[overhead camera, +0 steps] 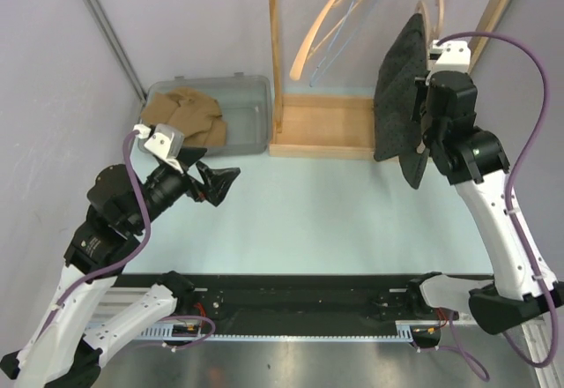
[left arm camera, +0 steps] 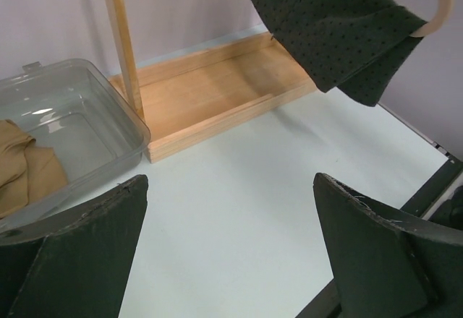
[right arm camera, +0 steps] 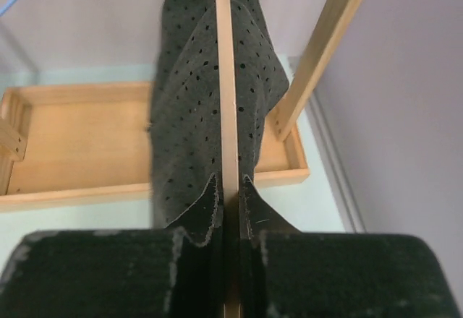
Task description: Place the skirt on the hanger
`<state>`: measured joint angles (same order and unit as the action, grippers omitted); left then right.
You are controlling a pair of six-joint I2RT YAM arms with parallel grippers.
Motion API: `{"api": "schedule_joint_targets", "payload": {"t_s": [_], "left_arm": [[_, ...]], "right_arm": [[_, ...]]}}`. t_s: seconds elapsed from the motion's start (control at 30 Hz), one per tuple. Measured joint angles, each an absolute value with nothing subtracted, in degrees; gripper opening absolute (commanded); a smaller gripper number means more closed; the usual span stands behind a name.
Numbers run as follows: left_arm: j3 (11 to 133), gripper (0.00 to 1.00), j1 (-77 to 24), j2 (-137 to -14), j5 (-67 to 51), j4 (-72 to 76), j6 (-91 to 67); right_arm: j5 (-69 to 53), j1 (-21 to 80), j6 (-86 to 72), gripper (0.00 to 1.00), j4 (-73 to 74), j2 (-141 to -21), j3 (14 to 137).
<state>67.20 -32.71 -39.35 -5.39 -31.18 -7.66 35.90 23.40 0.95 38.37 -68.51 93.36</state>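
The hanger (overhead camera: 434, 11) will be lifted next by my right gripper, away from my base toward the upright post, and it will turn across the rack.
A dark dotted skirt (overhead camera: 398, 88) hangs draped over a light wooden hanger (overhead camera: 434, 11) at the right side of the wooden rack. My right gripper (right arm camera: 230, 188) is shut on the hanger's thin wooden bar (right arm camera: 225, 79), with the skirt (right arm camera: 184, 108) folded down on both sides of it just past the fingertips. In the top view the right gripper (overhead camera: 432, 97) sits at the right edge of the skirt. My left gripper (overhead camera: 220, 181) is open and empty above the table at the left. In the left wrist view (left arm camera: 230, 181) it faces the skirt (left arm camera: 333, 22) and the hanger end (left arm camera: 438, 7) from a distance.
A clear plastic bin (overhead camera: 251, 106) with a tan garment (overhead camera: 185, 116) stands at the back left. The wooden rack has a base tray (overhead camera: 322, 128), an upright post (overhead camera: 275, 44) and other hangers (overhead camera: 339, 18) hanging at the top. A black rail (overhead camera: 291, 300) runs along the near edge.
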Motion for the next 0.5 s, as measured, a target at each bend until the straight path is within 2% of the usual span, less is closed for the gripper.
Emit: {"api": "schedule_joint_targets", "payload": {"t_s": [0.33,0.5], "left_arm": [[65.1,1.00,-32.7,-39.2,-6.9,-30.7,-9.9],[63.8,1.00,-32.7,-39.2,-7.2,-30.5,-10.6]], "right_arm": [[4.3,1.2,-4.2,0.00,36.8,-78.0,102.1],[-7.6,-4.5,-5.0,0.00,35.4,-83.9,109.7]]}}
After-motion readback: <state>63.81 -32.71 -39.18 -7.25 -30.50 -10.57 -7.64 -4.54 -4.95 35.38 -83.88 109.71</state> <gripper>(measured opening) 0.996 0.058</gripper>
